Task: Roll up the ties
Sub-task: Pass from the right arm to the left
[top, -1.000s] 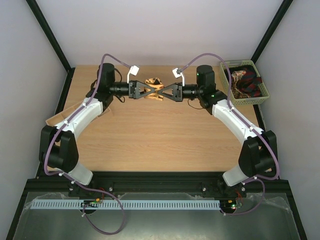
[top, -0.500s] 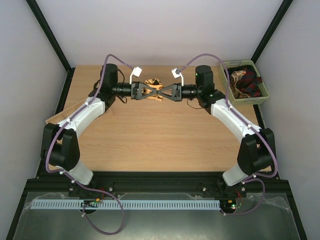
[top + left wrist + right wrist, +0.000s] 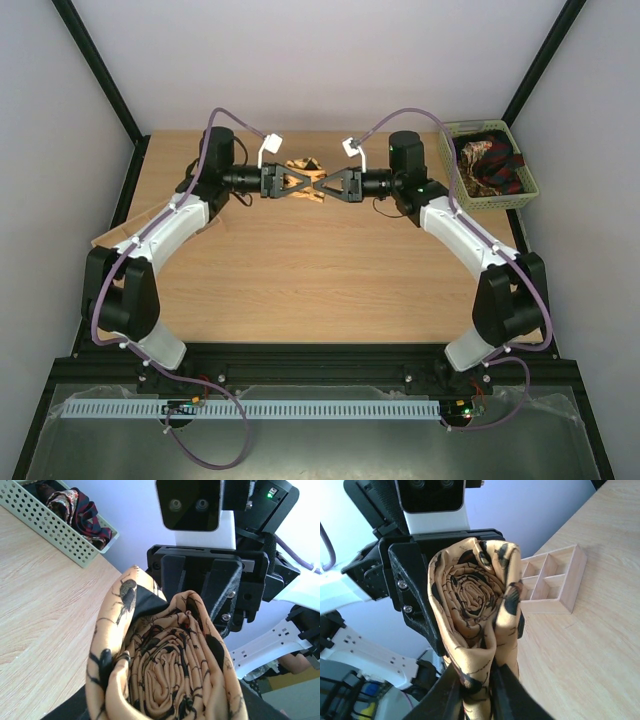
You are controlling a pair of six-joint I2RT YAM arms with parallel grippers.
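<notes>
My left gripper will next swing left in the top view to the wooden divider box below, go down and release the roll, as the box's sections are empty.
A tan-yellow tie with dark spots is wound into a tight roll and held above the far middle of the table between both grippers. In the left wrist view the roll fills the space between the jaws of my left gripper, which presses on it from both sides. My right gripper faces it from the other side, its fingers pinching a fold of the roll's outer layer. From above, the left gripper and the right gripper meet tip to tip. More ties lie in a basket.
A pale green perforated basket stands at the far right corner, seen also as the basket in the left wrist view. A wooden divider box lies on the table at the left edge, by the left arm.
The left gripper has slid right onto the roll and closed around it. The right gripper's fingers have eased slightly apart. The roll has stayed in place.
</notes>
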